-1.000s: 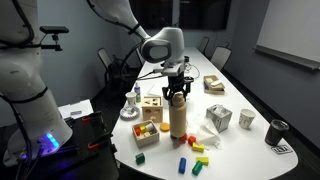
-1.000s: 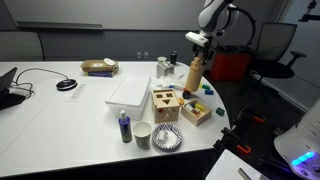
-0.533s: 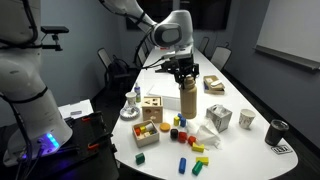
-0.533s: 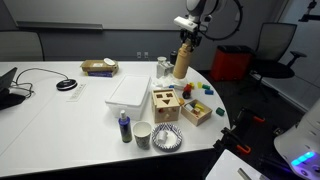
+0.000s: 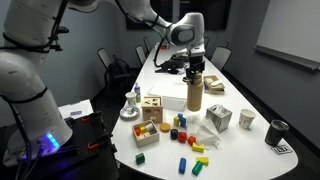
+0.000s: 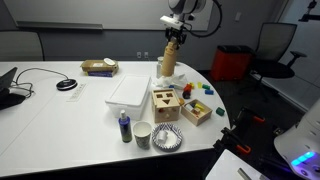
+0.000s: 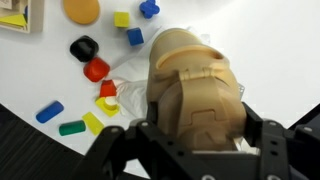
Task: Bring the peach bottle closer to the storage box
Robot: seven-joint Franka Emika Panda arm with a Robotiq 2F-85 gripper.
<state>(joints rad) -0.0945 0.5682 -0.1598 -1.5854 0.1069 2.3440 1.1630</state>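
Note:
My gripper still holds the peach bottle (image 6: 169, 62) above the table. It will move outward and down to let go of the bottle beside the storage box's far end.
The peach bottle (image 5: 194, 95) is tall and tan and hangs upright above the table in my gripper (image 5: 194, 72). In the other exterior view the bottle (image 6: 169, 62) hangs from the gripper (image 6: 173, 38) just beyond the far right corner of the white storage box (image 6: 130, 92). The box also shows behind the wooden cube in an exterior view (image 5: 171, 98). In the wrist view the bottle's rounded top (image 7: 190, 85) fills the middle, clamped between the black fingers (image 7: 125, 140) of the gripper (image 7: 195, 135).
A wooden cube with holes (image 5: 152, 106) and small coloured toys (image 5: 180, 134) lie near the table's front. A grey patterned cube (image 5: 219, 118) and a dark cup (image 5: 277, 131) stand to the right. A brown box (image 6: 98, 67) and a paper cup (image 6: 143, 133) are on the table too.
The gripper has lifted the peach bottle from among the toys and carried it away from them, towards the far side of the table beside the white box.

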